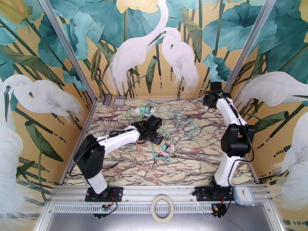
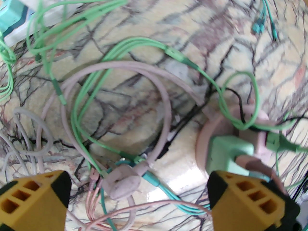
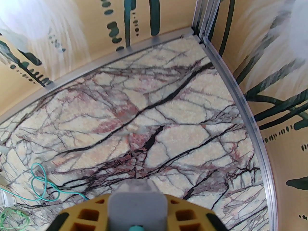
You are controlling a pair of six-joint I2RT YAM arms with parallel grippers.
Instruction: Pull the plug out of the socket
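Observation:
The tabletop below my right gripper is bare and clear of the tangled cords, so it will go down next, tilt its fingers down and release the grey plug block [image 3: 137,200].
A round pink socket [image 2: 211,129] lies mid-table, with a light green plug [image 2: 228,153] seated in it. This socket [image 1: 169,149] is just right of my left gripper [image 1: 159,140]. In the left wrist view, my left gripper [image 2: 137,201] hangs open above a loose pink plug [image 2: 122,182] and tangled cords. Its right yellow finger [image 2: 245,196] is close beside the green plug. My right gripper [image 1: 207,103] is at the back right corner. In the right wrist view, my right gripper [image 3: 137,215] is shut on a grey plug block [image 3: 137,200] with a teal cord.
A white power strip [image 1: 144,111] with green plugs lies at the back, with a calculator [image 1: 114,100] in the back left corner. Green, pink and grey cords [image 1: 144,157] sprawl over the middle. A tape roll [image 1: 161,208] and a timer [image 1: 244,195] sit on the near rail.

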